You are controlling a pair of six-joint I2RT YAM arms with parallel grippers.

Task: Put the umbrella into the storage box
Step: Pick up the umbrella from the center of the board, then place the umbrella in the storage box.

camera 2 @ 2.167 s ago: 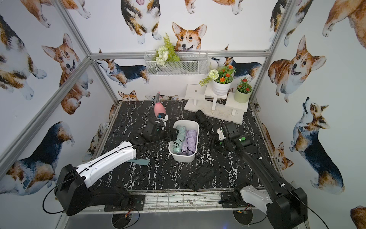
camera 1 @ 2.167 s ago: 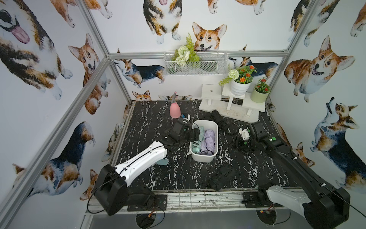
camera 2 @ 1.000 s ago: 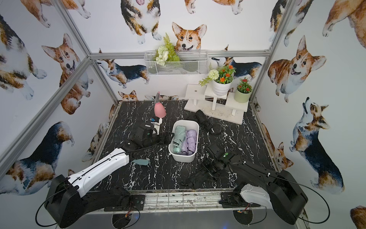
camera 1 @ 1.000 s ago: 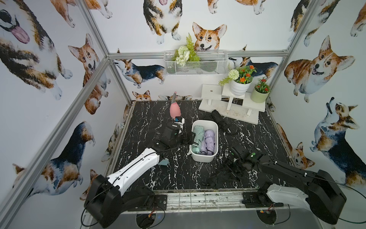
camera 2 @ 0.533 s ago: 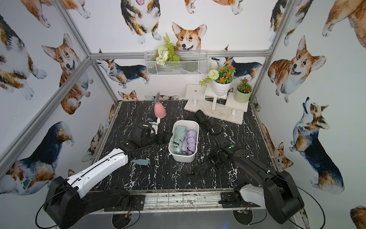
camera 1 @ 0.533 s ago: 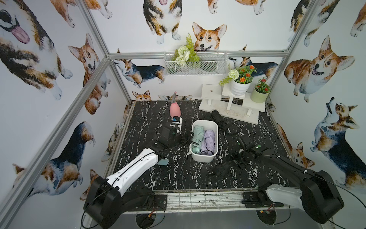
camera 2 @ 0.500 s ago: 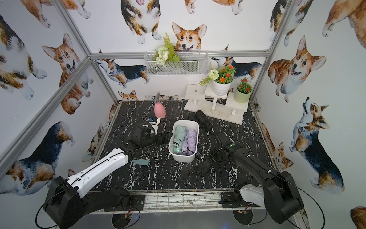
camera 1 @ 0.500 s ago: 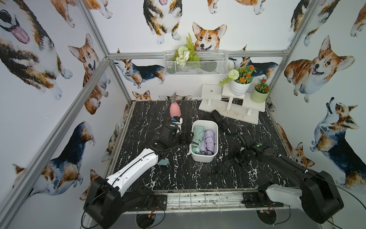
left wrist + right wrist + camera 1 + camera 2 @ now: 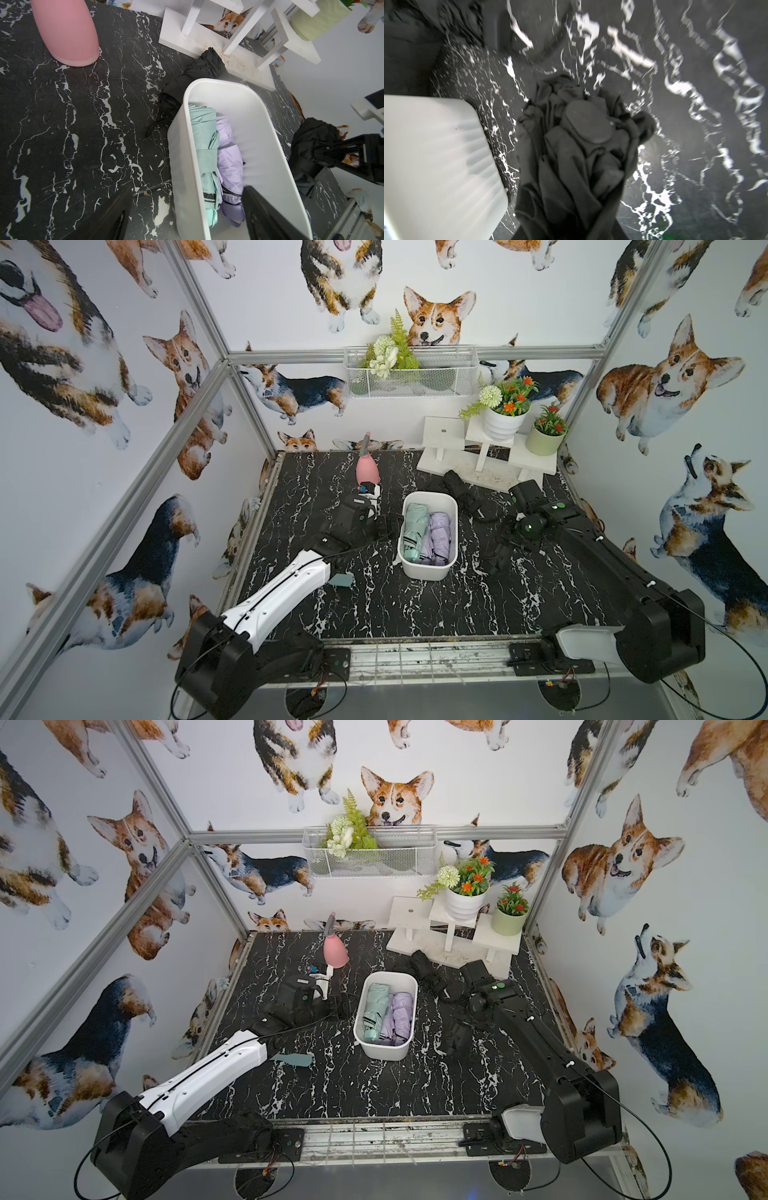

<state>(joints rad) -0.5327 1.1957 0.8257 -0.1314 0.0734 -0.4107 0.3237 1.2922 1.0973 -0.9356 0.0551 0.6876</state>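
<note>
The black umbrella hangs outside the storage box's side, so the robot's right gripper next rises over that side, then goes down toward the lilac umbrella and lets go.
The storage box, a white tub, stands mid-table with a mint and a lilac folded umbrella inside. My right gripper is shut on a black folded umbrella, which hangs above the table just right of the box. The left wrist view shows it too, the black umbrella. My left gripper is open, its jaws just left of the box. A second black umbrella lies behind the box.
A pink vase stands at the back left. A white stepped stand with two flower pots is at the back right, and a wire basket hangs on the rear wall. A teal scrap lies by the left arm.
My right gripper has shut on the black umbrella near the table's front, lifted it and carried it back toward the box's right side. The left arm has barely moved.
</note>
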